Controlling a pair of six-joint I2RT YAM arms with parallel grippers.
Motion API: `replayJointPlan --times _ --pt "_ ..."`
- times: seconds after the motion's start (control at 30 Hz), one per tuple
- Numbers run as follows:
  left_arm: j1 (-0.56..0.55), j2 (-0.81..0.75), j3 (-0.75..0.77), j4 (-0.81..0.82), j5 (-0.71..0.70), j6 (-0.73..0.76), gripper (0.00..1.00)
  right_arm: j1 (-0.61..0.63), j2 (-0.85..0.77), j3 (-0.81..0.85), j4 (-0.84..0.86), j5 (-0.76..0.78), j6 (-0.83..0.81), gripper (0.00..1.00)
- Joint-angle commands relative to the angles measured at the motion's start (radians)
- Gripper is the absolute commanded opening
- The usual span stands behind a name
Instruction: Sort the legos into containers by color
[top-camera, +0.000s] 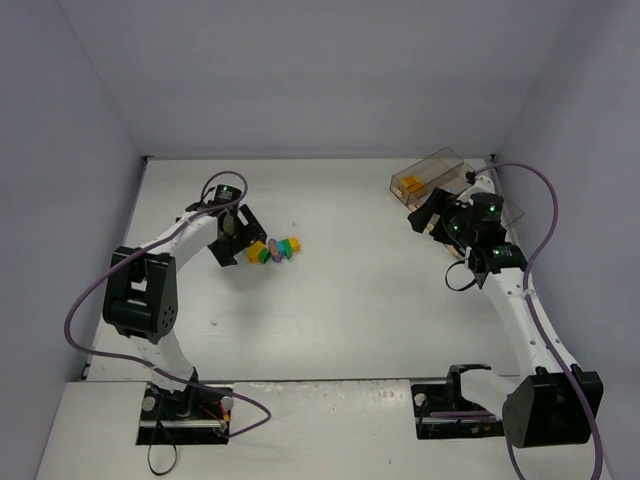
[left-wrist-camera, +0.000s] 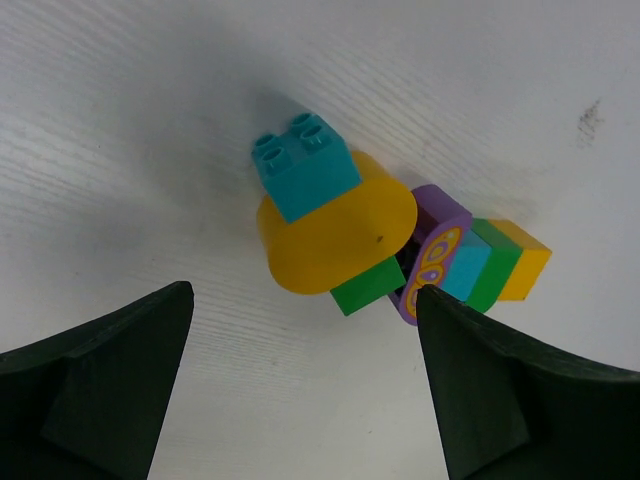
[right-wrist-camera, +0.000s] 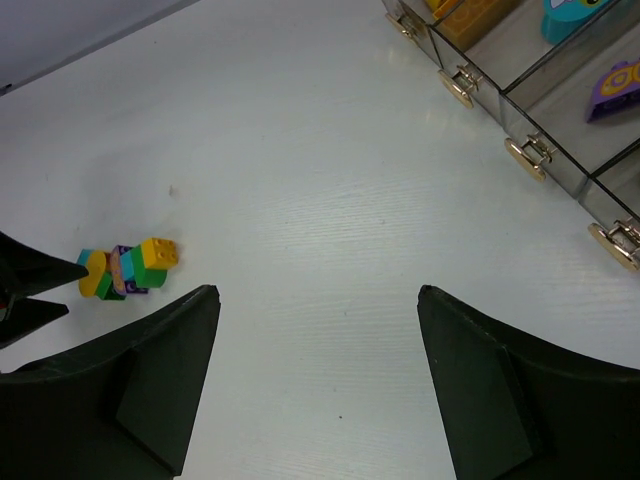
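I need to move my right gripper across to the green brick beside the rounded yellow piece, because that brick lies far to the left of my right gripper in the top view.
A cluster of legos lies on the white table left of centre. In the left wrist view it holds a teal brick on a rounded yellow piece, a green brick, a purple piece and a yellow brick. My left gripper is open and empty, just short of the cluster, and shows in the top view. The containers stand at the far right. My right gripper is open and empty beside them, above bare table.
In the right wrist view the containers' bins hold an orange-yellow brick, a teal piece and a purple piece. The lego cluster shows far left. Grey walls close in the table on three sides.
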Motion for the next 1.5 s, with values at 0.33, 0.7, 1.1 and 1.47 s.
replayJointPlan --times 0.33,0.7,1.1,1.47 --pt "-0.011 0.091 0.126 -0.072 -0.084 -0.355 0.86 0.002 -0.03 -0.012 0.046 -0.057 -0.022 0.78" --pt "-0.032 0.157 0.154 -0.062 -0.072 -0.409 0.64 0.002 -0.016 -0.012 0.046 -0.092 -0.042 0.78" --pt "-0.034 -0.036 0.095 -0.062 -0.134 -0.334 0.0 0.116 0.028 0.056 0.046 -0.189 -0.082 0.75" --pt "-0.047 -0.353 -0.021 0.04 -0.022 -0.351 0.0 0.543 0.188 0.203 0.225 -0.111 -0.091 0.7"
